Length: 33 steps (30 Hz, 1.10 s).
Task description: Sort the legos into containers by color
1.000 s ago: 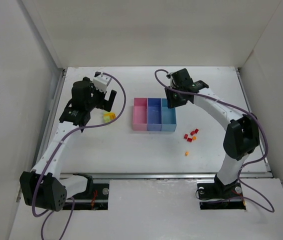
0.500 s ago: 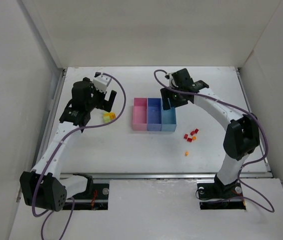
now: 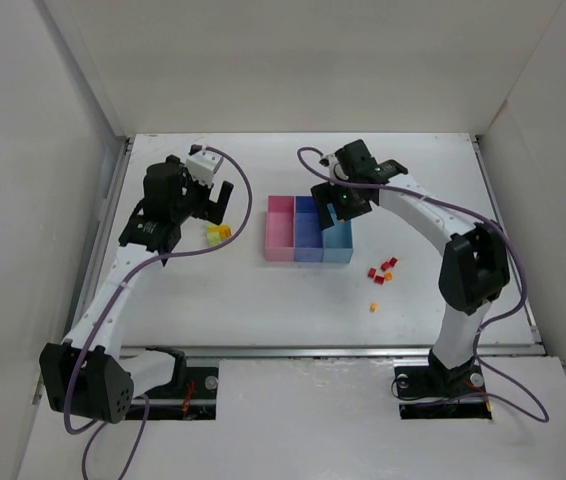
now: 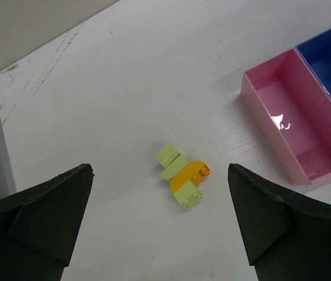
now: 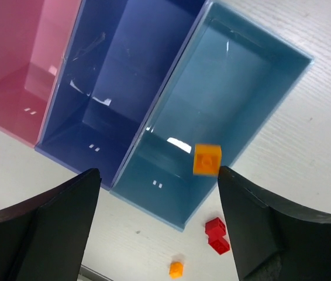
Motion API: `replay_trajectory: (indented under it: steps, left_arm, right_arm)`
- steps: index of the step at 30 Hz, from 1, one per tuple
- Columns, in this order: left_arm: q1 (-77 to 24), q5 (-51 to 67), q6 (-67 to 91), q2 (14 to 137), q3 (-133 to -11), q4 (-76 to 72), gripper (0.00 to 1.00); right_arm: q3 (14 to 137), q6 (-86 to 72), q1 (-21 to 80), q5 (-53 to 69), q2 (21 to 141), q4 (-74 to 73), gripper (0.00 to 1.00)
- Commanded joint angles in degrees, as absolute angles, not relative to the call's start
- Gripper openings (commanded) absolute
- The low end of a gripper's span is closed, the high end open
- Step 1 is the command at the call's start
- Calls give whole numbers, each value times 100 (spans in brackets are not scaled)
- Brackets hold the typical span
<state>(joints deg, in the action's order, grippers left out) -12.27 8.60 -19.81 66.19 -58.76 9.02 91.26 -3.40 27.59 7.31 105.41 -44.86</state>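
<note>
The orange brick is free; next my right gripper will rise off the bin, then go back and down onto the farthest red brick.
My right gripper (image 5: 159, 216) is open above the light blue bin (image 5: 224, 88). A blurred orange brick (image 5: 206, 159) shows loose over that bin, close to the right finger and held by neither. The blue-violet bin (image 5: 124, 76) and pink bin (image 5: 25, 64) adjoin it. Two red bricks (image 5: 217, 234) and an orange one (image 5: 176, 268) lie on the table beyond the bin. My left gripper (image 4: 159, 222) is open above a cluster of yellow-green (image 4: 170, 159) and yellow bricks (image 4: 189, 174), left of the pink bin (image 4: 294, 134). In the top view the right gripper (image 3: 338, 205) is over the bins (image 3: 308, 235).
Red and orange bricks (image 3: 381, 268) lie right of the bins, with a lone orange one (image 3: 373, 307) nearer the front. The yellow cluster (image 3: 219, 233) lies left of the bins. White walls enclose the table on three sides.
My right gripper has shifted left and slightly nearer, to above the light blue bin. The left arm has not moved.
</note>
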Motion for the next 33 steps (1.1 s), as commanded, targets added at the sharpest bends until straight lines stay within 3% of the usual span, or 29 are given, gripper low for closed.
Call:
replay_trajectory:
  steps: [1,4,8,16,20,23,29,32,33]
  left_arm:
    - [-1248,958,-1916,6381,-5818,703,100]
    - [-1248,958,-1916,6381,-5818,703,100]
    - [-1248,958,-1916,6381,-5818,703,100]
    - [-1248,905,-1916,6328,-5818,703,100]
    - [-1248,782,-1916,6275,-5705,589,100]
    - [-1248,81,-1189,6275,-5564,168,100]
    - [-1248,466,-1336,6223,-5564,167,100]
    - [-1248,466,-1477,6223,-5424,115,100]
    - [-1248,466,-1477,6162,-5423,114,100]
  right_arm:
    - [9439,-89,2979,1002,10670,-4685,87]
    - [9632,-88,3146,343,11002,-4912,88]
    - [9580,-254,3094,994,11118,-4817,88]
    - [9527,-852,2779,828,9977,-4316,88]
    - [8836,-1650,2471,110,8949,-4070,88]
    - [8290,-2634,1963,-543,8377,-4394,82]
    - [6392,-3321,959,-10,7778,-4229,66]
    - [5881,-3576,730,105,7918,-4148,66]
    - [5819,-3638,729,105,7971,-4096,71]
